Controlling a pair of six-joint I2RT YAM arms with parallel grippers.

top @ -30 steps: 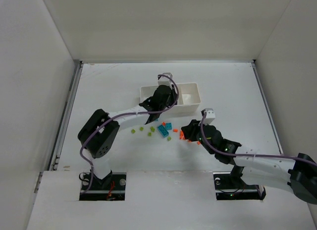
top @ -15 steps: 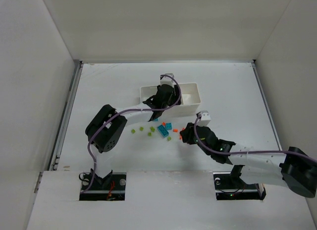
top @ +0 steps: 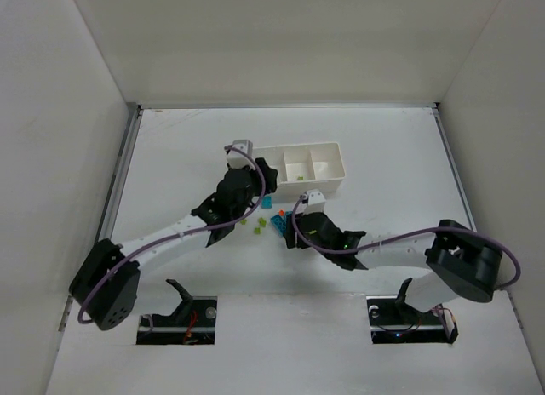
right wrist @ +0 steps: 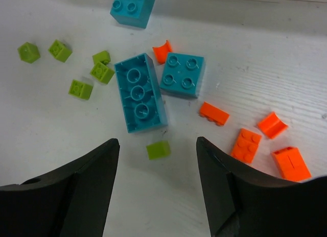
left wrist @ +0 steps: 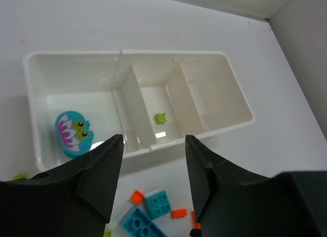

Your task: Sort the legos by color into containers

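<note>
My right gripper needs to move, open, outward past the lime brick and down, around the long teal brick's near end (top: 282,229) (right wrist: 146,118), which is clear of the square brick.
The white tray (left wrist: 173,55) has three compartments. Its left one holds a round teal piece (left wrist: 74,134), its middle one a lime brick (left wrist: 161,117), and its right one is bare. My left gripper (left wrist: 153,140) is open and empty, just short of the tray's front wall (top: 260,180). Below it lie teal bricks (left wrist: 158,204) and orange bits (left wrist: 136,197). My right gripper (right wrist: 157,142) is open, low over the table (top: 295,233). A lime brick (right wrist: 158,149) lies between its fingers, untouched. A long teal brick (right wrist: 140,100) and a square teal one (right wrist: 183,75) lie just beyond.
Several orange bricks (right wrist: 246,145) lie right of my right gripper and several lime ones (right wrist: 80,89) to its left. Another teal brick (right wrist: 133,7) lies farther off, near the tray. White walls (top: 85,114) enclose the table on three sides.
My left gripper has drawn back from over the tray to its near left corner, uncovering the compartments. My right gripper has moved left over the brick pile.
</note>
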